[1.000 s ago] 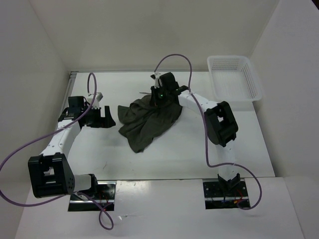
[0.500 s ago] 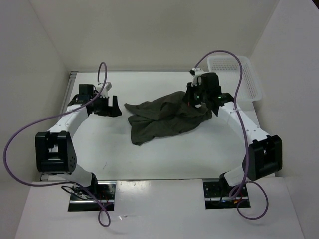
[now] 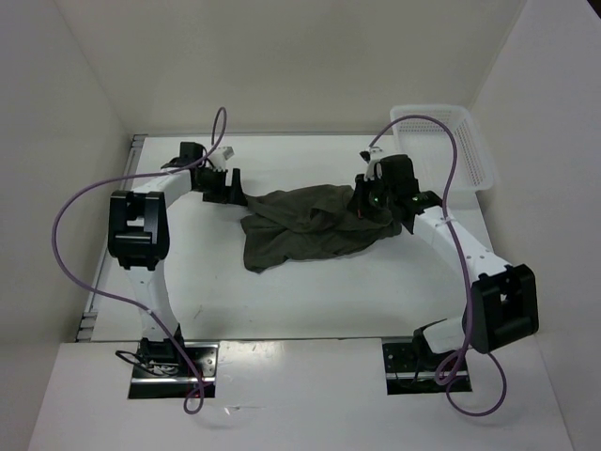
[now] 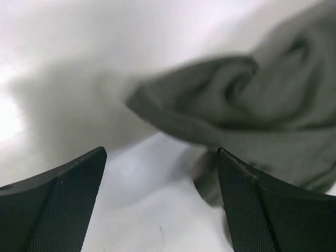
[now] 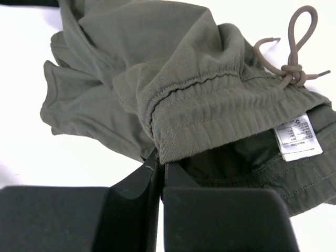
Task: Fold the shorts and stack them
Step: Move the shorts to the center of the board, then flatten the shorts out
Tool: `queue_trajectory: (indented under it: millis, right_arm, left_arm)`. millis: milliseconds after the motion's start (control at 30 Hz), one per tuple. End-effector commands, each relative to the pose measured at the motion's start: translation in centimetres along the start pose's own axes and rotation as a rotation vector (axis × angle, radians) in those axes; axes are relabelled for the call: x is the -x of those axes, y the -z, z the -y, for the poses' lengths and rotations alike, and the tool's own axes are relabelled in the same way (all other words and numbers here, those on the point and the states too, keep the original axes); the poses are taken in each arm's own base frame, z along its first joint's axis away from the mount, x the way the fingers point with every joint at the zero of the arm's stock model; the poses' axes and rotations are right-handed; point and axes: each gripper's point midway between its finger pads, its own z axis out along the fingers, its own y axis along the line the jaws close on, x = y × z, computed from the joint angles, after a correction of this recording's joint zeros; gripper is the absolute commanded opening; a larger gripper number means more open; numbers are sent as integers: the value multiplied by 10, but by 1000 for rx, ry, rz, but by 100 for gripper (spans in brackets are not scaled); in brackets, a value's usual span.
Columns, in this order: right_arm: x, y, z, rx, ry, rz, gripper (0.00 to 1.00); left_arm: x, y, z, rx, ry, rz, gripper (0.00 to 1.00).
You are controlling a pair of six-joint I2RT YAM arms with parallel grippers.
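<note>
I will move my left gripper to the right in the top view, because the thin hem edge of the shorts lies that way and bare table shows between the gripper's fingers.
The dark olive shorts (image 3: pixel 305 225) lie crumpled and stretched sideways across the middle of the table. My right gripper (image 3: pixel 369 200) is at their right end, shut on the elastic waistband's edge (image 5: pixel 173 144). The right wrist view shows the knotted drawstring (image 5: pixel 290 65) and a white label (image 5: pixel 297 136) inside the waist. My left gripper (image 3: pixel 231 186) hovers just off the shorts' left end. Its fingers (image 4: pixel 55 202) stand wide open with only bare table between them (image 4: pixel 160 202), and a rolled fold of the shorts (image 4: pixel 231 97) lies just ahead.
A white plastic basket (image 3: pixel 470 155) stands at the far right corner of the table (image 3: pixel 310 301). White walls close in the back and both sides. Purple cables loop over both arms.
The right gripper has dragged the waistband to the right, drawing the shorts out sideways. The left arm has swung toward the back and right, up to the shorts' left end.
</note>
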Motion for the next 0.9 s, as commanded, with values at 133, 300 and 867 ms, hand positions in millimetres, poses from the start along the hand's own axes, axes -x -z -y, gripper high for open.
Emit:
queue_trajectory:
  millis: [133, 300, 867]
  right_arm:
    - [21, 10, -5, 16, 43, 90, 0]
    - [32, 6, -5, 16, 64, 100, 0]
    - [114, -18, 8, 6, 102, 226, 0]
  left_arm:
    - [28, -10, 7, -65, -45, 52, 95]
    - [14, -27, -3, -41, -26, 8, 93]
    - [117, 37, 26, -17, -129, 178, 0]
